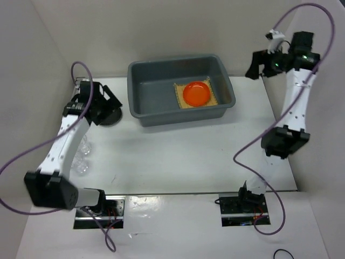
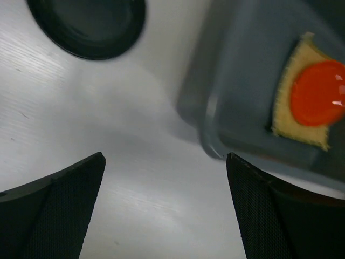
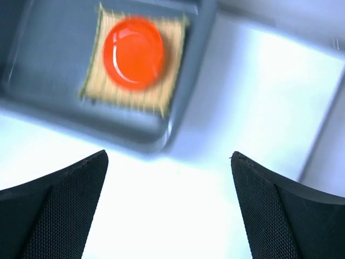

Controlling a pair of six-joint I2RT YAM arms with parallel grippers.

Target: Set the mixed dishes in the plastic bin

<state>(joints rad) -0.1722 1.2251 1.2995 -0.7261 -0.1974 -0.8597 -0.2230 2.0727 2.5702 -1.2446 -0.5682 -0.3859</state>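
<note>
Bare table borders the black plate's edge away from the bin, so my left gripper should go down toward the left in the top view, onto that edge.
The grey plastic bin stands at the back middle of the table. Inside it, at its right end, a tan woven mat lies flat with the orange plate on top. The black plate rests on the table left of the bin, partly under my left gripper. Two clear glass cups stand beside the left arm. In the left wrist view my left gripper is open over bare table, with the black plate ahead. My right gripper is open and empty, raised right of the bin.
White walls close in on the left, back and right. The right arm stands tall at the table's right edge, its gripper near the back wall. The left arm passes left of the cups. A purple cable loops from each arm.
</note>
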